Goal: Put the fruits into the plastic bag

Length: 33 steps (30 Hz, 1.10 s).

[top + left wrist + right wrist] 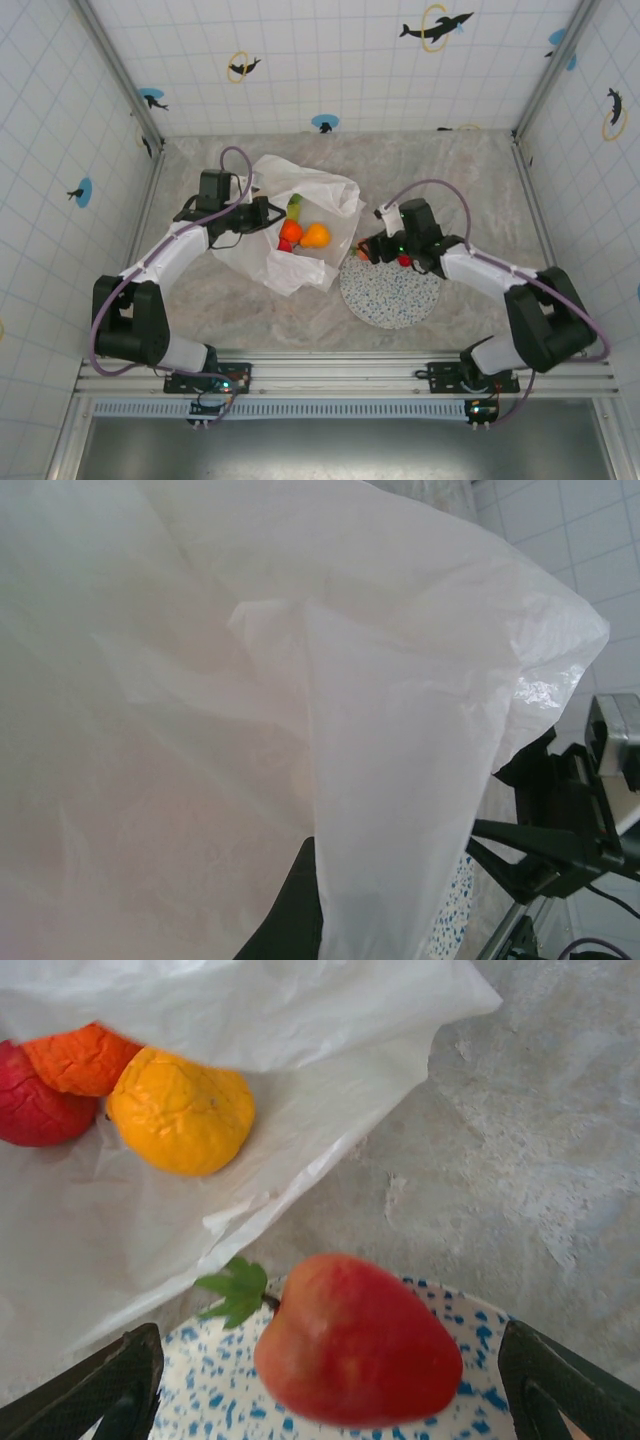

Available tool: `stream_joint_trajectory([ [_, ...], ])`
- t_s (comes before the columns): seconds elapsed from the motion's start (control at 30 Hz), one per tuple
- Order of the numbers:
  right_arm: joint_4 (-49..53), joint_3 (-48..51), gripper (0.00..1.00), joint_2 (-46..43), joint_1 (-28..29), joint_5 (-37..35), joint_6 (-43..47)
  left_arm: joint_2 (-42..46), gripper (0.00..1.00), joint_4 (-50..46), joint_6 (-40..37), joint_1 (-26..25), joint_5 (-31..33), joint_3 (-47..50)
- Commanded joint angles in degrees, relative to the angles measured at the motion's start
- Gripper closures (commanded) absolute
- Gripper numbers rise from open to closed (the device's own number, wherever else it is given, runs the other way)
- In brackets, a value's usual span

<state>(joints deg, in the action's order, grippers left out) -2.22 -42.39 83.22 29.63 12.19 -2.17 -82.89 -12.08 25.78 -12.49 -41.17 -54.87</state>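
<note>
I will move my right gripper down next, until its open fingers are on both sides of the red apple [355, 1355] on the speckled plate.
The plastic bag [325, 195] lies crinkled at table centre, its mouth facing right. My left gripper [262, 213] is shut on the bag's left edge; in the left wrist view the film [300, 680] drapes over the dark fingers [292, 905]. Inside the bag lie a green fruit [294, 207], an orange one [290, 231], a yellow-orange one [316, 236] and a red one [284, 246]. My right gripper [330, 1370] stands open over the speckled plate [210, 1390]. A red apple [355, 1355] with a green leaf sits between its fingers, with gaps on both sides.
The speckled plate [390, 295] sits just right of the bag mouth on the marbled table. Tiled walls close in the left, right and back. The right arm [570, 820] shows past the bag's edge. Bare tabletop [530, 1160] lies beyond the plate.
</note>
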Motion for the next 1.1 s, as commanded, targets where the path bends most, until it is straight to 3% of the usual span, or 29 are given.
stream_joint_trajectory([
  [0.0, 0.2, -4.9, 0.11, 4.3, 0.0, 2.4, -0.7, -0.4, 1.00, 0.0, -0.1, -0.4, -0.4, 0.1],
  [0.4, 7.1, -10.7, 0.13, 13.5, 1.5, 5.6, 1.3, -1.0, 1.00, -0.4, -0.5, -0.3, -0.6, -0.2],
  [0.6, 13.1, -8.3, 0.14, 9.7, 2.6, 4.3, 3.5, -0.9, 1.00, -0.3, -0.6, -0.4, -0.5, -0.2],
  [1.07, 16.6, -0.7, 0.13, 2.5, 7.2, -1.6, 4.6, -0.5, 1.00, 0.1, -0.4, -0.4, -0.8, 0.5],
])
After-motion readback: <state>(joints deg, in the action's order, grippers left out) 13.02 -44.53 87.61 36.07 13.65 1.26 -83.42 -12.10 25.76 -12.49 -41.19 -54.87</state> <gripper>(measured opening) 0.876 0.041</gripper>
